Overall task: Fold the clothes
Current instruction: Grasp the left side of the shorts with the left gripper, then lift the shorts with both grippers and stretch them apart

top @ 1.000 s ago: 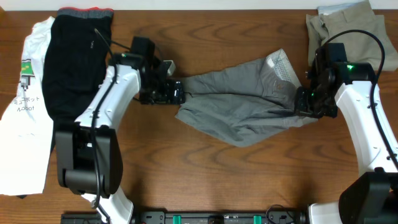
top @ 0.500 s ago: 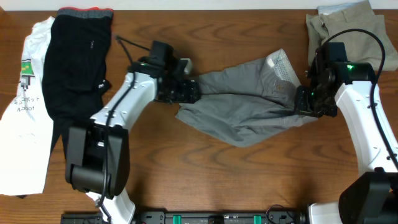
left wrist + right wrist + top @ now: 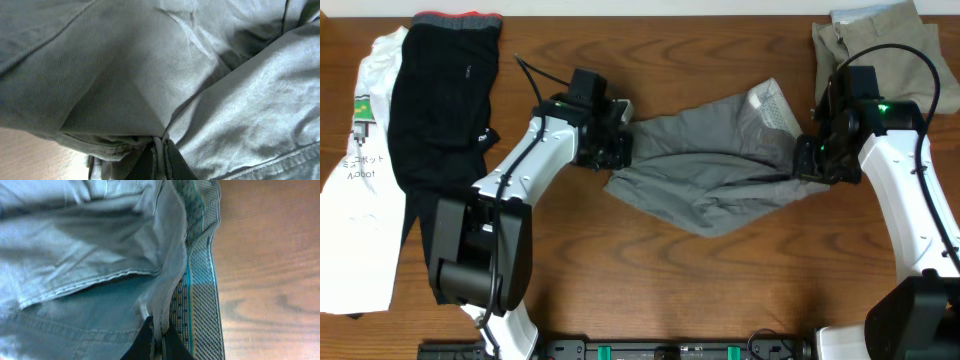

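Observation:
The cloth lies creased, so next my right gripper lifts the waistband up and outward, then down toward bare wood [image 3: 799,84] beside the khaki-beige shorts to release.
The mid-grey shorts [image 3: 705,175] lie stretched across the middle of the table, their patterned waistband lining [image 3: 773,108] turned up at the right. My left gripper [image 3: 618,148] is shut on the shorts' left edge; the left wrist view shows a fold of grey cloth [image 3: 150,85] pinched between the dark fingers [image 3: 172,162]. At the waistband end my right gripper [image 3: 807,158] is shut on the shorts, and in the right wrist view the cloth [image 3: 100,245] runs down between the fingers [image 3: 147,342] beside the checked lining [image 3: 200,285].
Black trousers [image 3: 440,100] with a red-grey waistband lie at the far left over a white T-shirt [image 3: 360,200] with green print. Khaki-beige shorts [image 3: 875,40] sit folded at the back right corner. Bare wood shows in front of the grey shorts.
The left gripper moved right and slightly down to the shorts' left edge and shut on it. The right gripper has kept its hold and place.

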You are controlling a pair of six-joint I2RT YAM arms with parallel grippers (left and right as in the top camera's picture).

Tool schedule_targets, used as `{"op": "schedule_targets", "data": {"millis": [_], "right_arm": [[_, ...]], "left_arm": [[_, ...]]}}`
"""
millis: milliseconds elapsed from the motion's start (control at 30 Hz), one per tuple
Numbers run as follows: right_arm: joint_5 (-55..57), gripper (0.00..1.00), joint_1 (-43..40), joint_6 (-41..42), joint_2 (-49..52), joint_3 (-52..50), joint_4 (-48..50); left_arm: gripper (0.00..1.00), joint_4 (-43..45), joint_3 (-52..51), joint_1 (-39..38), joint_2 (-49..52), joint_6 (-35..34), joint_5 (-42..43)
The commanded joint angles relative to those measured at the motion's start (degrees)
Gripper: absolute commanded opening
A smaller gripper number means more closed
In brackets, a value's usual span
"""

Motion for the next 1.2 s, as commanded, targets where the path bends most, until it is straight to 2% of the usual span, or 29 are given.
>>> {"op": "schedule_targets", "data": {"millis": [0,167,300,467,567,700,767,900,1067,1167], "right_arm": [[-0.72,0.01,-0.44,-1.66,-1.11,0.20,3.02],[-6.84,0.01,-0.55,-6.05,-1.11,1.99,13.79],[-10.19,0.01,-1.62,-6.91,-1.11,10.62,16.76],[-10.75,0.01,-2.36,-9.55,-1.14,24.90,13.31],[-10.73,0.01,-2.36,-11.21,-1.22,32.41,9.25],[-10.51,0.01,-2.36,-12.46,-1.25,39.10,4.90],[-10.54,0.01,-2.36,-12.44,-1.25,40.74,4.50],[-10.54,0.01,-2.32,-12.41,-0.70,40.70,7.45],[-10.32,0.01,-2.29,-12.37,2.82,40.68,13.29],[-10.25,0.01,-2.47,-12.41,6.40,40.68,19.78]], "left_arm": [[0.06,-2.93,5.44,2.08,-3.06,-0.48,-3.13],[0.06,-6.43,14.73,4.31,-8.85,-0.24,-12.72],[0.06,-5.79,22.67,6.08,-14.01,-0.24,-16.33],[0.06,-5.70,29.00,6.78,-19.08,-0.20,-17.07],[0.06,-5.70,29.49,6.75,-22.69,0.39,-17.09],[0.06,-5.70,29.49,6.75,-26.75,0.39,-17.38],[0.06,-4.61,29.49,6.75,-28.13,0.39,-20.11],[0.06,-1.20,29.46,6.75,-27.34,0.79,-25.68],[0.06,4.20,29.46,7.15,-22.27,4.87,-26.56],[0.06,10.97,29.46,8.15,-17.57,5.44,-27.78]]}}
